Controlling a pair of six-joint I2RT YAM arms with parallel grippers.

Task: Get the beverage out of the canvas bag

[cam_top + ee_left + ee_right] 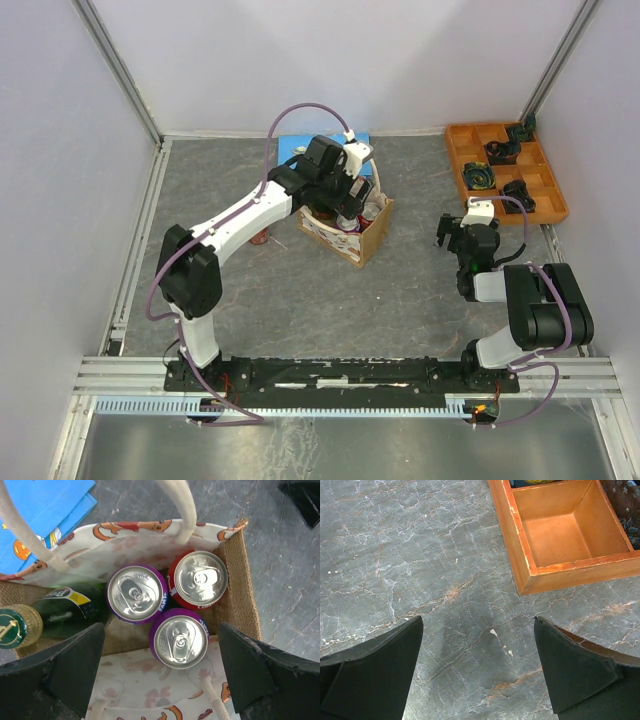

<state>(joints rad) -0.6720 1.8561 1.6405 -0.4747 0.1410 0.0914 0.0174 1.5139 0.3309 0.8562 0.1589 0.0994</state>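
Observation:
My left gripper needs to go down through the bag's opening next and close around the nearest purple can [347, 223] standing below it, because its open fingers are still above that can.
The canvas bag [352, 236] stands open mid-table; it also shows in the left wrist view [150, 687] with cream handles [185, 510]. Inside stand two purple cans [181, 637] [137, 593], a red can [198, 578] and a green bottle [45, 617] lying to the left. My left gripper [340, 185] hovers over the bag's mouth, open [161, 645], its fingers [65, 670] above the nearest purple can, not touching it. My right gripper [458, 232] is open and empty over bare table [477, 640].
An orange compartment tray [505, 170] with dark items sits at the back right; its corner shows in the right wrist view [560, 530]. A flat blue rectangle [45, 510] lies behind the bag. Metal rails run along the table's left and near edges.

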